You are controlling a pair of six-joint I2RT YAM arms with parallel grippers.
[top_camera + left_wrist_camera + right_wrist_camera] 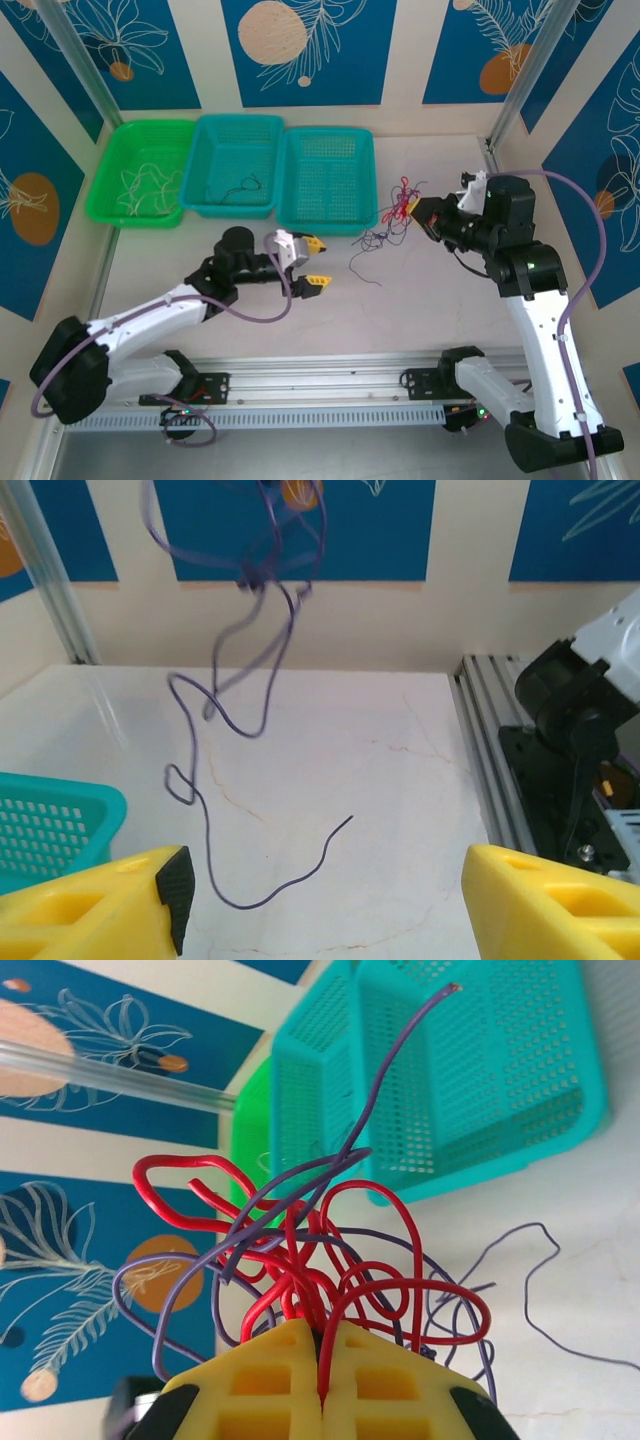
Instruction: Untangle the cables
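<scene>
My right gripper holds the red wires, which are still tangled with purple ones. It needs to move them back and down toward the aluminium bar before it releases them.
The cables are a tangle of thin red wires [385, 1205] and thin purple wires [300, 1175]. My right gripper [322, 1360] is shut on the red strands and holds the bundle [402, 208] up off the table [420, 300], right of the baskets. Purple strands [372, 243] hang down from the bundle onto the table. One purple wire [225, 705] dangles ahead of my left gripper [325, 900], its tail end curling on the tabletop between the yellow fingers [90, 905]. My left gripper [316, 263] stands open, just left of the hanging strands, nothing in it.
Three baskets line the back: a green one [110, 170] with whitish wires [145, 185], a blue-green one [235, 125] with a dark wire [243, 187], and a teal one [325, 135]. An aluminium rail [480, 740] borders the table's front edge.
</scene>
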